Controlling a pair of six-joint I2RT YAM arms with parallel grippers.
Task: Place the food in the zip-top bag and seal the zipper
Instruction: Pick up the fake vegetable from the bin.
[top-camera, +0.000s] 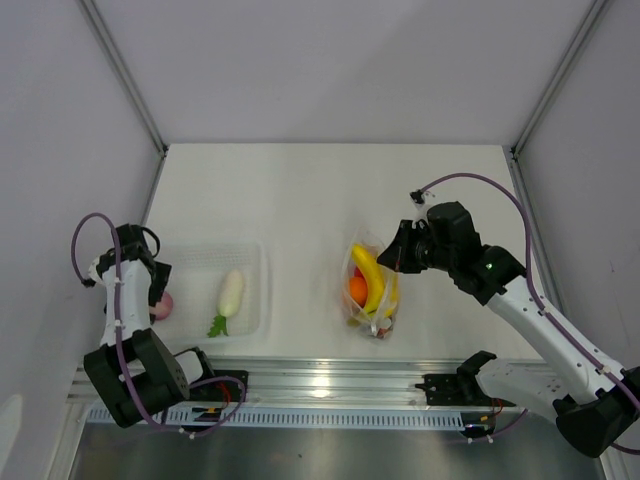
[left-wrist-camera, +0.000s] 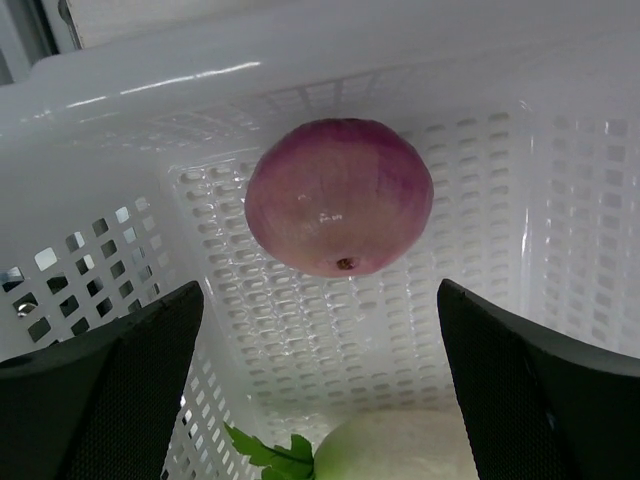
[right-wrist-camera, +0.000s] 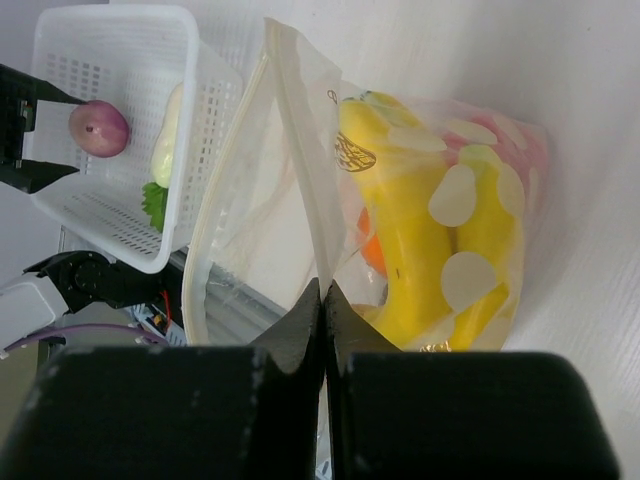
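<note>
The left gripper lowers into the tray next and closes around the dark red-purple round food (top-camera: 162, 306) (left-wrist-camera: 340, 195), since that lies just below its open fingers.
The zip-top bag (right-wrist-camera: 300, 200) lies on the table with its mouth agape, and my right gripper (right-wrist-camera: 323, 292) is shut on one lip of that mouth. Inside it are a yellow banana (right-wrist-camera: 400, 200) and an orange piece (right-wrist-camera: 372, 252). The zipper (right-wrist-camera: 205, 250) runs as a pale strip along the open edge. In the top view the bag (top-camera: 372, 295) is right of centre, and my right gripper (top-camera: 398, 252) is at its upper right. My left gripper (left-wrist-camera: 320, 400) is open just short of the dark red-purple round food (left-wrist-camera: 340, 195). A white radish (left-wrist-camera: 395, 450) lies to the right of it.
A white perforated tray (top-camera: 255, 300) sits left of centre and holds the radish (top-camera: 230, 293) and the purple piece (top-camera: 163, 304) at its left end. A metal rail (top-camera: 330, 380) runs along the near table edge. Grey walls close in both sides.
</note>
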